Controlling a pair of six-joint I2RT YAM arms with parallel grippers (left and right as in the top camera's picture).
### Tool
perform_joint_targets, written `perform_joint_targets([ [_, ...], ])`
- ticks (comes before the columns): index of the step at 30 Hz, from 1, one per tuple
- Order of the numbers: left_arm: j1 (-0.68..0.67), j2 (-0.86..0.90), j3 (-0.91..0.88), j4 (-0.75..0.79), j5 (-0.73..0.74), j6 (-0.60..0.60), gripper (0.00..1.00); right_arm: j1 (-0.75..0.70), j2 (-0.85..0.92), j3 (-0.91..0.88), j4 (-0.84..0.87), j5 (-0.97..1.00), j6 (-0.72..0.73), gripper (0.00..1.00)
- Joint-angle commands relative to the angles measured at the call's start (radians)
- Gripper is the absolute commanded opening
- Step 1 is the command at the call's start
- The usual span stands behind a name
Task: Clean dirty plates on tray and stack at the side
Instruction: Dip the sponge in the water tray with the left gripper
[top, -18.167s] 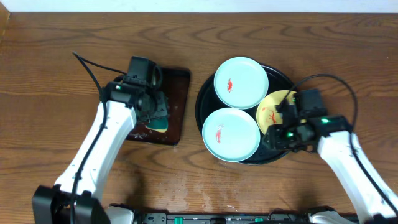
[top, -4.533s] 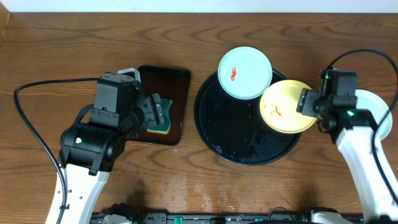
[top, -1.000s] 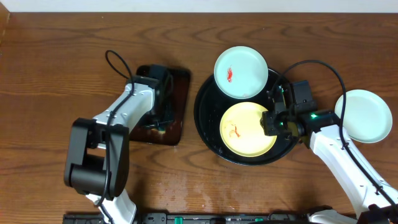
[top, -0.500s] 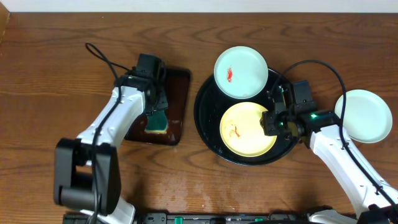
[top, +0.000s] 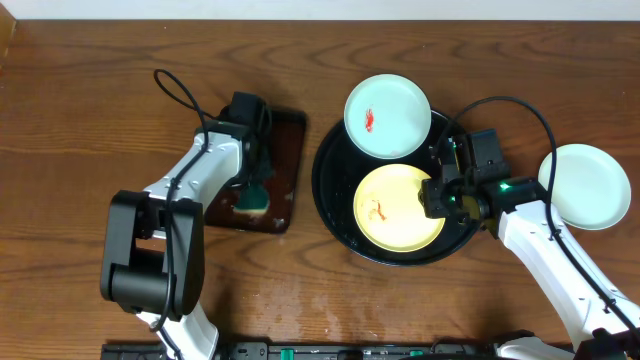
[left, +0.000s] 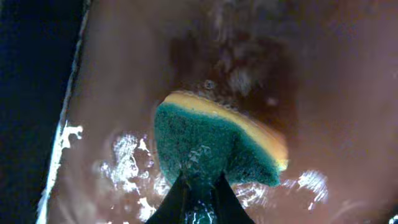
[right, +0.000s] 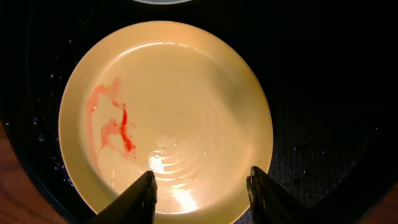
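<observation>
My right gripper moves over and down onto the yellow plate's rim (top: 442, 221) (right: 266, 157) opposite the smear next, since it lies below and to the right in the wrist view.
The yellow plate (top: 400, 208) with a red smear lies inside the black tray (top: 330, 185). My right gripper (top: 433, 194) hovers open over that plate's right edge; in the right wrist view its fingers (right: 144, 194) stand wide apart above the yellow plate (right: 168, 112), gripping nothing. A mint plate (top: 388, 115) with a red smear rests on the tray's far rim. Another mint plate (top: 585, 186) without smear sits on the table at the right. My left gripper (left: 200, 194) is shut on a green and yellow sponge (left: 217, 146).
The sponge (top: 252, 199) lies on a wet rectangular brown tray (top: 287, 135) left of the black tray, with my left gripper (top: 256, 172) above it. Bare wooden table surrounds both trays. A black cable loops behind the left arm.
The left arm has shifted slightly over the brown tray and its gripper is down on the sponge again. The right arm and the plates have not moved in the last second.
</observation>
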Motion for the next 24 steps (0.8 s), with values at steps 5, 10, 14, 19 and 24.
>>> perform_joint_targets([
  [5, 0.006, -0.117, 0.040, -0.143, 0.037, 0.015, 0.68, 0.008, -0.005, 0.016, -0.008, -0.005, 0.011, 0.46],
  [10, 0.006, -0.126, 0.024, -0.195, 0.041, 0.014, 0.68, 0.008, -0.005, 0.016, -0.015, -0.005, 0.011, 0.47],
  [14, 0.006, -0.117, -0.020, -0.164, 0.047, 0.005, 0.58, 0.008, -0.005, 0.016, -0.020, -0.005, 0.014, 0.47],
  [19, 0.000, -0.103, -0.116, -0.029, 0.096, -0.008, 0.51, 0.008, -0.005, 0.016, -0.019, -0.005, 0.015, 0.47],
  [24, 0.000, -0.073, -0.185, 0.064, 0.093, -0.008, 0.38, 0.008, -0.005, 0.016, -0.024, -0.005, 0.014, 0.47],
])
